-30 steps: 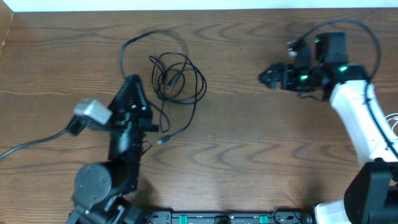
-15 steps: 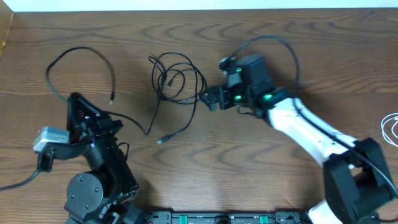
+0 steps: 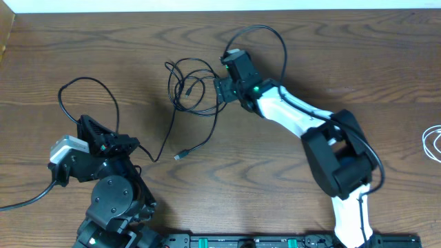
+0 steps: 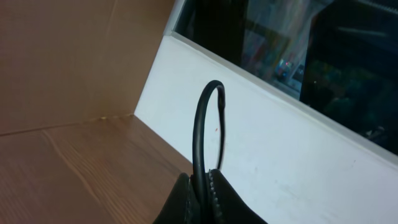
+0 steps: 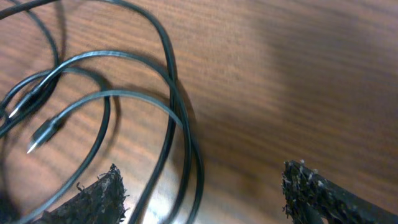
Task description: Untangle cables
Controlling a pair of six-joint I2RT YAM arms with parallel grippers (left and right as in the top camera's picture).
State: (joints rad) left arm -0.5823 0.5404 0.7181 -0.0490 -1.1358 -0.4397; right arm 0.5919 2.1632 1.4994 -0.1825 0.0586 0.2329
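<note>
I should pull my left gripper away from the tangle, then swing it outward and down over the bare tabletop to release. Its piece of cable runs into the loops of the tangle.
A tangle of black cables (image 3: pixel 195 85) lies in loose loops at the table's upper middle. One strand trails down to a plug end (image 3: pixel 178 156). Another black cable (image 3: pixel 89 79) arcs out to the left, and my left gripper (image 3: pixel 83 124) is shut on it. In the left wrist view that cable (image 4: pixel 203 124) rises in a hoop from between the closed fingers (image 4: pixel 200 190). My right gripper (image 3: pixel 219 89) hangs open over the tangle's right edge. In the right wrist view, three strands (image 5: pixel 186 149) run between its fingertips (image 5: pixel 202 190), and small plugs (image 5: pixel 38 134) lie to the left.
A white cable (image 3: pixel 434 143) curls at the table's far right edge. A cardboard wall (image 4: pixel 68 56) and a white board stand behind the left gripper. The arm bases sit along the front edge.
The right arm swept left from the right side of the table to the tangle, and its jaws narrowed slightly. The left arm drew back down and left, pulling one black cable out.
</note>
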